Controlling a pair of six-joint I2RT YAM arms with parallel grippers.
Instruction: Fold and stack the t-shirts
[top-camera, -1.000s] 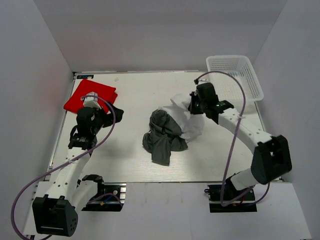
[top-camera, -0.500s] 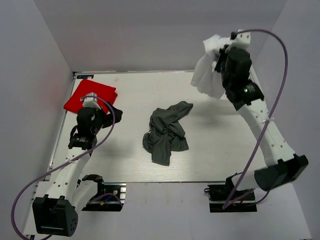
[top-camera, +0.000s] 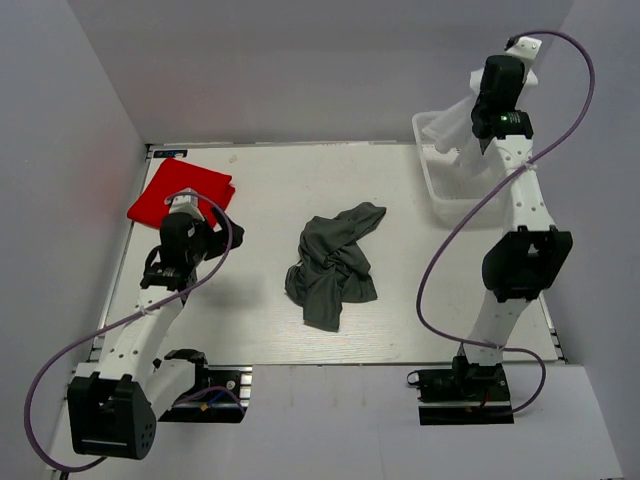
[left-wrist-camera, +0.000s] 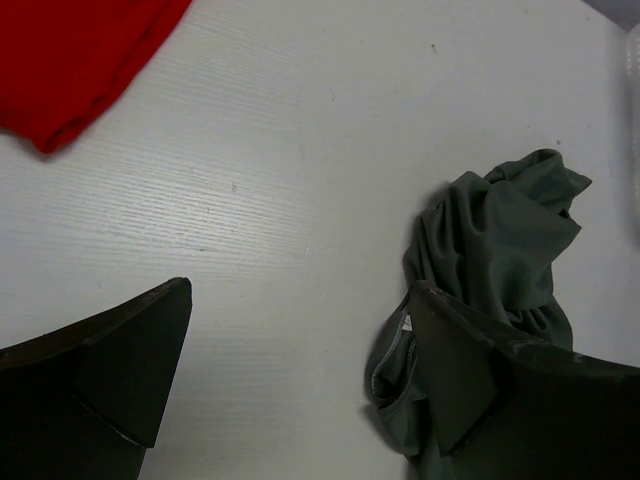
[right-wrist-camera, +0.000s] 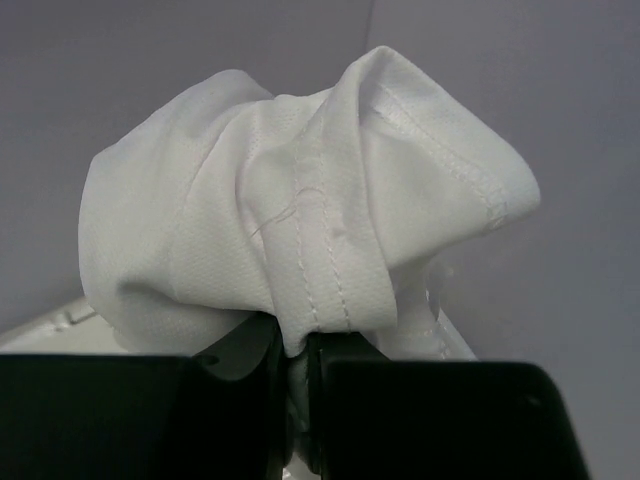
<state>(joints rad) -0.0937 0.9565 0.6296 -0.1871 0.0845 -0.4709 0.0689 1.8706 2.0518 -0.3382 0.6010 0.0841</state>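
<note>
My open left gripper draws back from the red shirt and lowers onto the grey shirt's near end (top-camera: 320, 312) next, because the dark grey t-shirt lies crumpled.
The white t-shirt (top-camera: 456, 122) hangs bunched from my right gripper (top-camera: 480, 112), held high over the back right corner. In the right wrist view its hemmed fold (right-wrist-camera: 300, 210) is pinched between the shut jaws of that gripper (right-wrist-camera: 300, 350). A dark grey t-shirt (top-camera: 330, 265) lies crumpled at the table's middle. At the back left the red t-shirt (top-camera: 180, 190) lies flat. My left gripper (top-camera: 222, 226) hovers open beside the red shirt, nothing between its fingers. The left wrist view shows this gripper (left-wrist-camera: 300, 300) over bare table, the grey shirt (left-wrist-camera: 500, 230) to its right and the red shirt (left-wrist-camera: 70, 60) at top left.
A white mesh basket (top-camera: 445, 205) stands at the back right, directly under the hanging white shirt. Grey walls close the table in on three sides. The arms' bases sit at the near edge.
My right arm has lifted the white shirt off the grey one and swung it up and back over the basket. The left arm has barely moved.
</note>
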